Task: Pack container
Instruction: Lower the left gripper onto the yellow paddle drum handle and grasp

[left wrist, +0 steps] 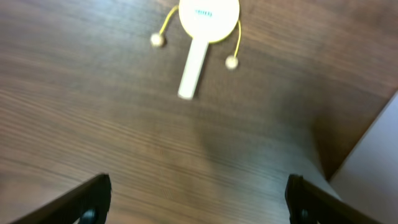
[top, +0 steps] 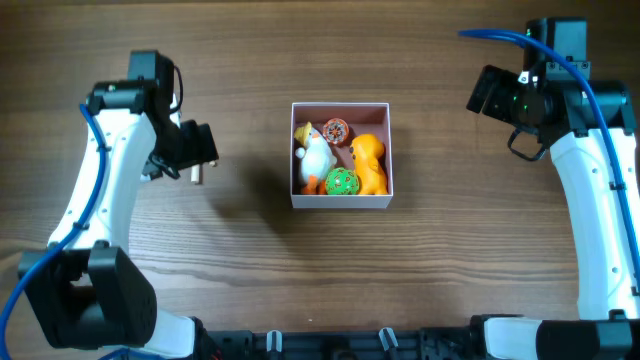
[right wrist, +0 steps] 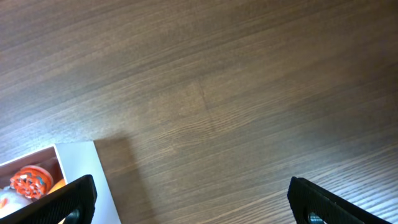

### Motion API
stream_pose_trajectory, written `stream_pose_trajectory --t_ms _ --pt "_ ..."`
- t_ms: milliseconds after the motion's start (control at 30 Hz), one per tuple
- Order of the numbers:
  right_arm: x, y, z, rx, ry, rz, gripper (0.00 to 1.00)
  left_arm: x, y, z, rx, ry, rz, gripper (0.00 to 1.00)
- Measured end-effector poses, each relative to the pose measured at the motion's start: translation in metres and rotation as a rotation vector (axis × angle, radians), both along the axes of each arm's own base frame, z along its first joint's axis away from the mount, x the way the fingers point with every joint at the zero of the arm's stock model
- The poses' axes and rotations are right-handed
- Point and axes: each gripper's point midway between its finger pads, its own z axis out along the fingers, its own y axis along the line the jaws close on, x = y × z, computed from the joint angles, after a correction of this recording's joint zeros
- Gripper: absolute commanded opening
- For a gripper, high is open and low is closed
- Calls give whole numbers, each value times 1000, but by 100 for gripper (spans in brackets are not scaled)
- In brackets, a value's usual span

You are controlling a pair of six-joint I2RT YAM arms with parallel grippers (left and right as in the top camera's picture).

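I should next move my left gripper down around the middle of the drum toy's slim handle, clear of both beads, as the handle points toward the gap between my open fingers.
The container [top: 341,202] is a small square white box with a pink inside, at the table's middle. It holds a white duck [top: 315,155], an orange figure [top: 370,160], a green ball [top: 341,181] and a red patterned ball [top: 336,130]. My left gripper [top: 198,146] is open and empty, left of the container, above a cream paddle-drum toy [left wrist: 205,25] with two beads on strings. My right gripper [top: 492,92] is open and empty, to the container's right and further back. The container's corner [right wrist: 81,163] and the red ball [right wrist: 28,180] show in the right wrist view.
The container's white wall [left wrist: 373,155] shows at the right edge of the left wrist view. A small pale end of the drum toy [top: 196,176] shows below the left gripper in the overhead view. Bare wood table [top: 460,230] surrounds the container.
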Motion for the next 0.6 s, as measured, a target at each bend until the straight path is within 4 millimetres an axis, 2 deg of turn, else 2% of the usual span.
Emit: stream_pose_trajectory --t_ms 200,367,600 --pt "0 0 0 0 0 0 100 3 -2 -40 -24 -37 -36 82" --pt "0 0 0 0 1 0 100 3 -2 -56 -17 -58 -97 70" --pt "0 0 0 0 1 0 100 8 -3 -72 -9 -103 -147 72"
